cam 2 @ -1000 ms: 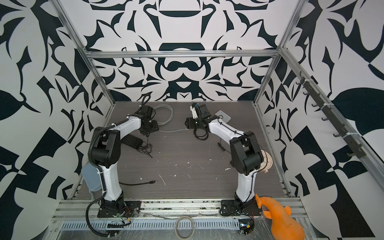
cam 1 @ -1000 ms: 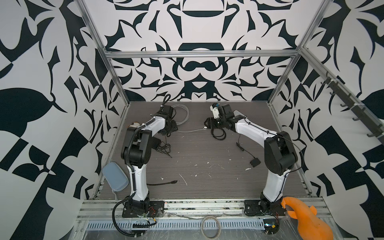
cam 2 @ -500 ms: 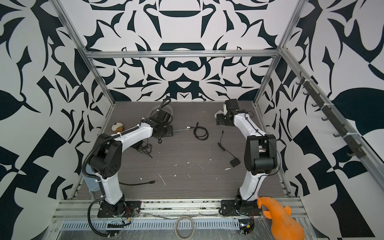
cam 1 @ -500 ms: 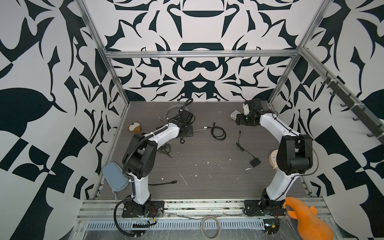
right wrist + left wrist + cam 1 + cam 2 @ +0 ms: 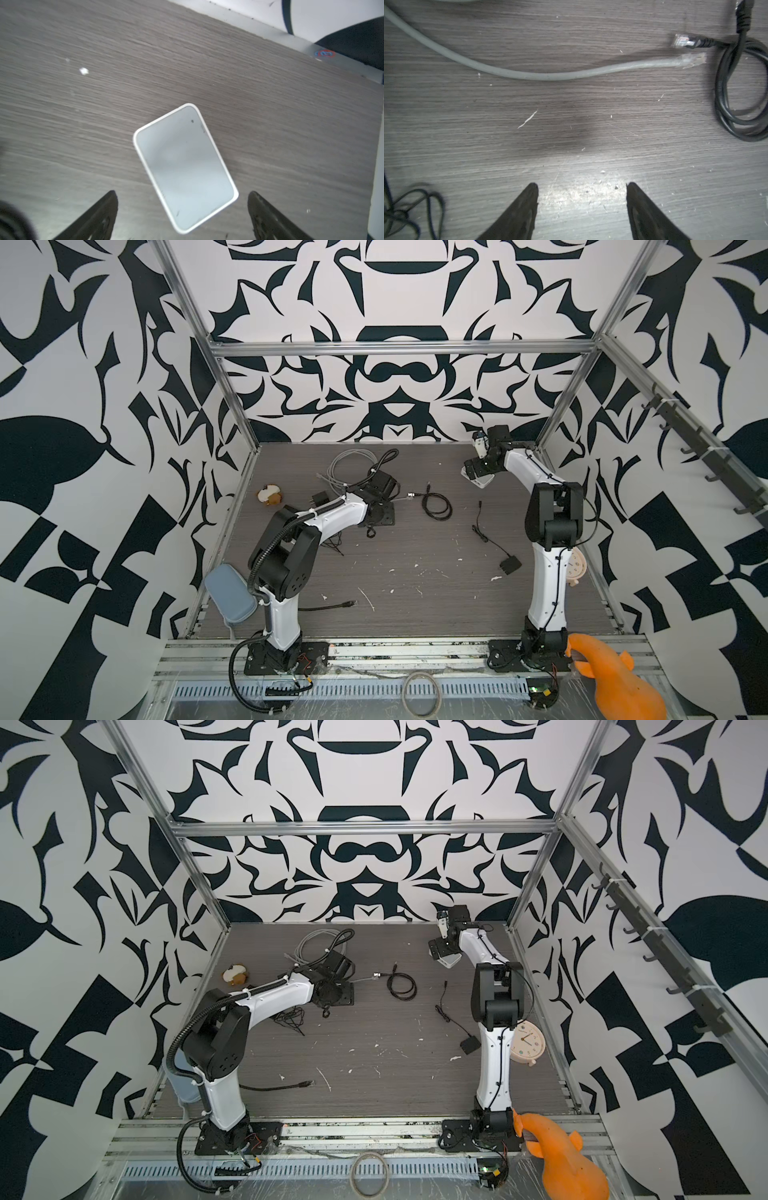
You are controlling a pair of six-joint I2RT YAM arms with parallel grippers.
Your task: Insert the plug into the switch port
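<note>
My right gripper turns its fingers in line with the white switch's long edges next and lowers them astride the switch's middle (image 5: 481, 479) (image 5: 186, 168), as the switch lies slanted below.
The white switch (image 5: 185, 166) lies flat at the back right of the table (image 5: 415, 572), top side up, and no port on it shows. My right gripper (image 5: 182, 192) hangs open just above it (image 5: 482, 480), the switch's near end between the fingertips. A grey cable (image 5: 529, 75) ends in a clear plug (image 5: 691, 59) mid-table. Beside it lies a second clear plug (image 5: 683, 41), on a coiled black cable (image 5: 436, 504). My left gripper (image 5: 581, 185) is open and empty over bare table, short of both plugs; both top views show it (image 5: 332, 994) left of them.
A stuffed toy (image 5: 270, 494) and a black adapter (image 5: 320, 499) lie at the back left, with a tangle of thin wire (image 5: 409, 207) near the left arm. A black charger (image 5: 510, 564), a clock (image 5: 528, 1044) and a loose black cable (image 5: 332, 605) lie nearer the front.
My right arm swung from the black coil mid-table to the back right over the switch, opening wider. My left arm moved from the back left toward the middle.
</note>
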